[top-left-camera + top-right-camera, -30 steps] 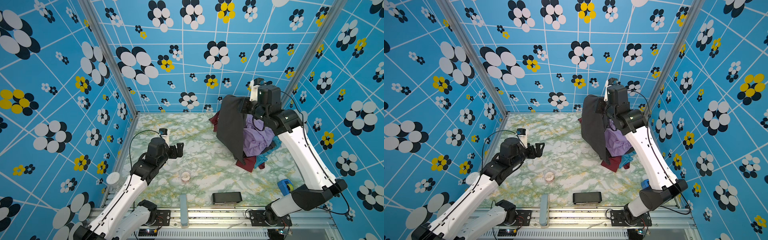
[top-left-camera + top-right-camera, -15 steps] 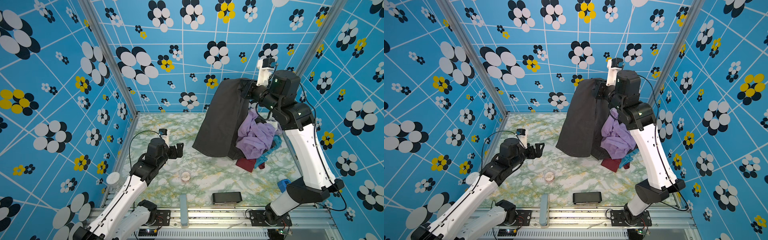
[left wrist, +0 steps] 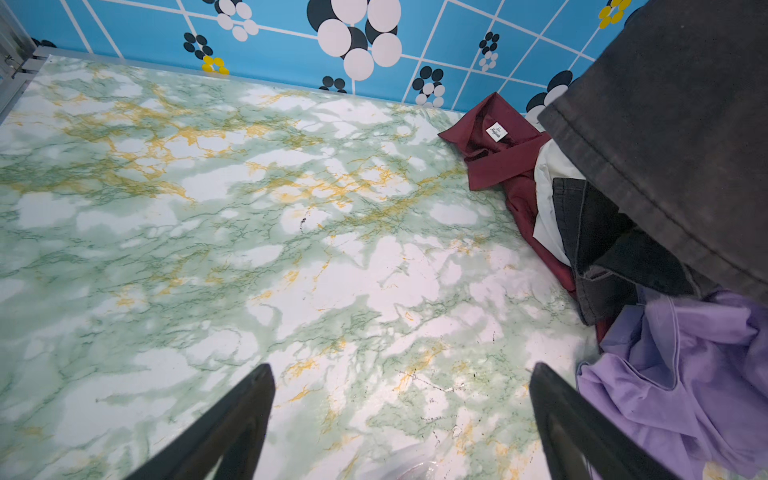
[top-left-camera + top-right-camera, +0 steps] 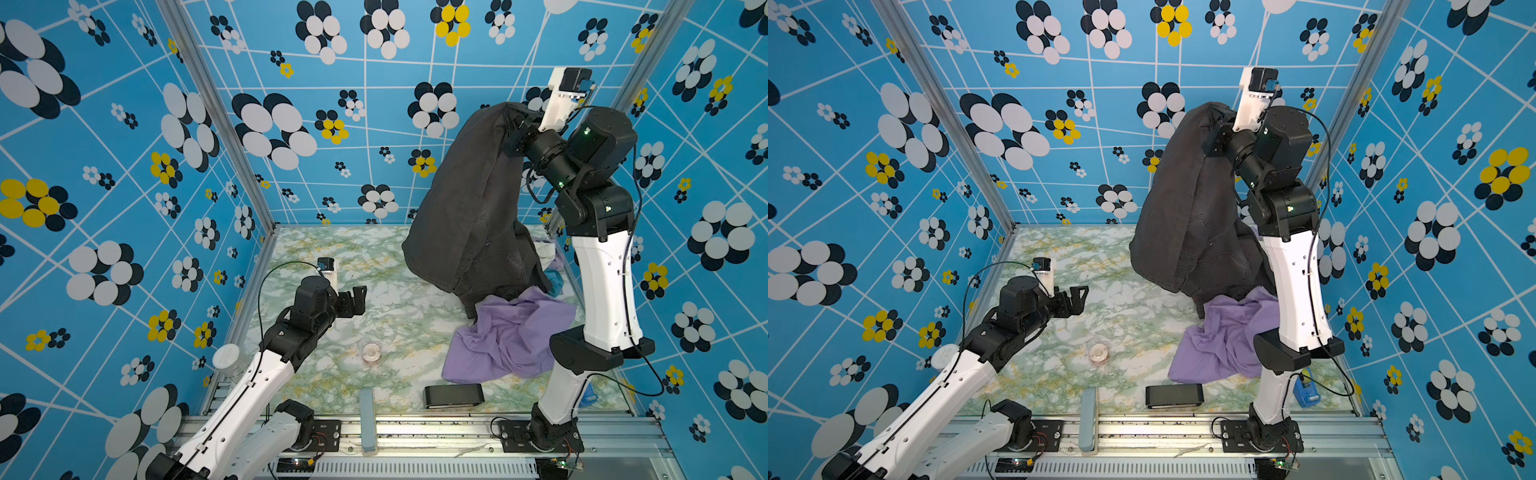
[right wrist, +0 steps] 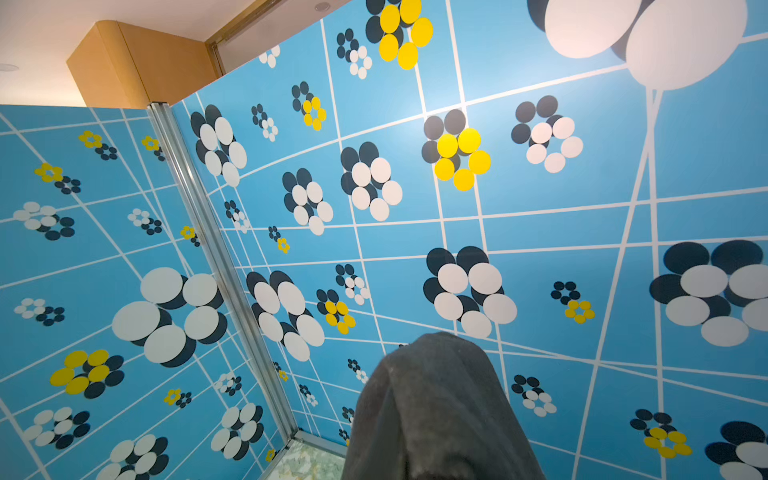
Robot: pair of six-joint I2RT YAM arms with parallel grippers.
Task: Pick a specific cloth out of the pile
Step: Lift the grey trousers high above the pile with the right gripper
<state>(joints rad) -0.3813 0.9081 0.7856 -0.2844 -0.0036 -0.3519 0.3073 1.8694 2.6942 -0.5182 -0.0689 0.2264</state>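
I will move my right gripper down from near the back wall to the pile behind the lavender garment and let go of the charcoal cloth. The charcoal cloth's lower end rests there.
The cloth (image 4: 465,199), a big dark charcoal garment (image 4: 1183,199), hangs from my right gripper (image 4: 510,124), which is raised high near the back wall and shut on its top fold. In both top views the fabric drapes over the jaws. In the right wrist view the cloth (image 5: 440,415) hides the fingers. Its lower end (image 3: 598,249) still lies on the pile. There a lavender garment (image 4: 511,332) spreads toward the front, with a maroon shirt (image 3: 498,153), white and teal pieces behind. My left gripper (image 4: 355,299) hovers open over bare table at the left (image 3: 401,399), holding nothing.
A black box (image 4: 454,395) and a grey-blue bar (image 4: 368,419) lie at the table's front edge. A small clear round dish (image 4: 371,352) sits mid-table. A white lid (image 4: 226,357) is at the left rail, a blue object (image 4: 1306,392) by the right arm's base.
My right arm has risen with the cloth, pulling it taller. The lavender garment slid off it and dropped onto the table toward the front. The left arm stayed still.
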